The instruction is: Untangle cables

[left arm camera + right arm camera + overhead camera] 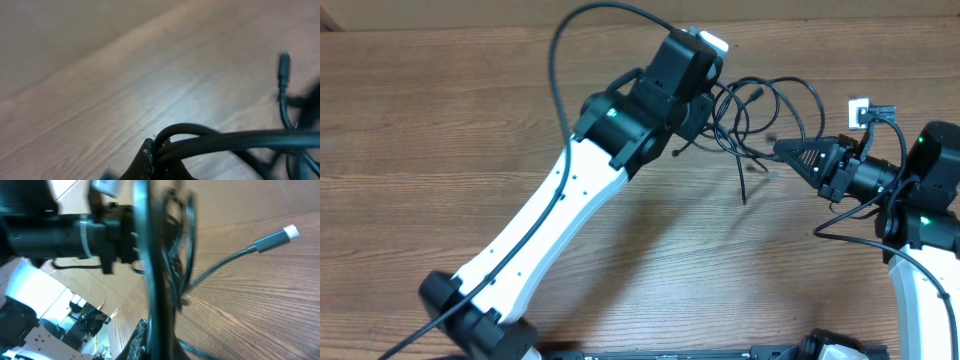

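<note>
Next, my left gripper needs to go left in the overhead view, over the bare tabletop, and release the heap of cables, because its loops hang slack between both grippers.
The cables (760, 115) are thin black cords in a tangled bunch of loops, hanging between my two grippers above the wooden table (440, 120). My left gripper (712, 105) is shut on the left side of the bunch; in the left wrist view the cords (225, 137) run out from the fingers (152, 160). My right gripper (782, 150) is shut on a strand at the bunch's right side; the right wrist view shows that cord (155, 280) rising from the fingers (150, 342). A loose plug end (272, 237) sticks out over the table.
A small white and black camera is mounted on the right arm, by its gripper. A thick black robot cable (560, 70) arcs over the left arm. The arm bases stand at the front edge.
</note>
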{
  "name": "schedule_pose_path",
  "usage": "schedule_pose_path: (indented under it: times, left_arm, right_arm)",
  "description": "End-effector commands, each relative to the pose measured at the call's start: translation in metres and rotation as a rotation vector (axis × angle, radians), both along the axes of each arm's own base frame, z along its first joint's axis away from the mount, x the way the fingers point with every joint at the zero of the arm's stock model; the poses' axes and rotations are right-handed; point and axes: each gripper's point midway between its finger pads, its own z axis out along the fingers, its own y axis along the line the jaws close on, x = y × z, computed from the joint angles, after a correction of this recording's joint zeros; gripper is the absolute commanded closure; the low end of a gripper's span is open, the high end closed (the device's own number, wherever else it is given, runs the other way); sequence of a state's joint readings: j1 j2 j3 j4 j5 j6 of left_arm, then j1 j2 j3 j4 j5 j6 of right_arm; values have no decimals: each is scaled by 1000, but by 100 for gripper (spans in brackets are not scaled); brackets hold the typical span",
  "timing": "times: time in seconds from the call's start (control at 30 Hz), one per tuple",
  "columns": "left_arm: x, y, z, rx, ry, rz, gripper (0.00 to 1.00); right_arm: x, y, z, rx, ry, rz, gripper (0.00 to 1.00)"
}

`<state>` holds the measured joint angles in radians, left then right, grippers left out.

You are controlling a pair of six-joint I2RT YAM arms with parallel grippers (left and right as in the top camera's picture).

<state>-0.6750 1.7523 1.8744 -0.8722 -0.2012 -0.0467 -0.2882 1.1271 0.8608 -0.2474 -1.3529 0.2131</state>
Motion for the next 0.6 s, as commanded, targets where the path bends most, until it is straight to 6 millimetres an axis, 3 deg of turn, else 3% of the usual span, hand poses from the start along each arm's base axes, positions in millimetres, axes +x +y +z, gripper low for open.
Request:
schedule_pose_path:
  times: [0.0, 0.2, 0.4, 0.57]
  left_arm:
    - [14, 69, 49, 71, -175, 270, 96]
    - [9, 98, 74, 35, -212, 323, 96]
    - [4, 146, 92, 19, -223, 417, 96]
    - [0, 161, 98, -39, -205, 424, 96]
  right_arm:
    - [2, -14, 0, 5, 18, -54, 96]
    - [19, -43, -27, -47, 148, -256, 96]
    - [25, -88, -50, -80, 266, -465, 96]
    - [21, -123, -64, -87, 345, -608, 96]
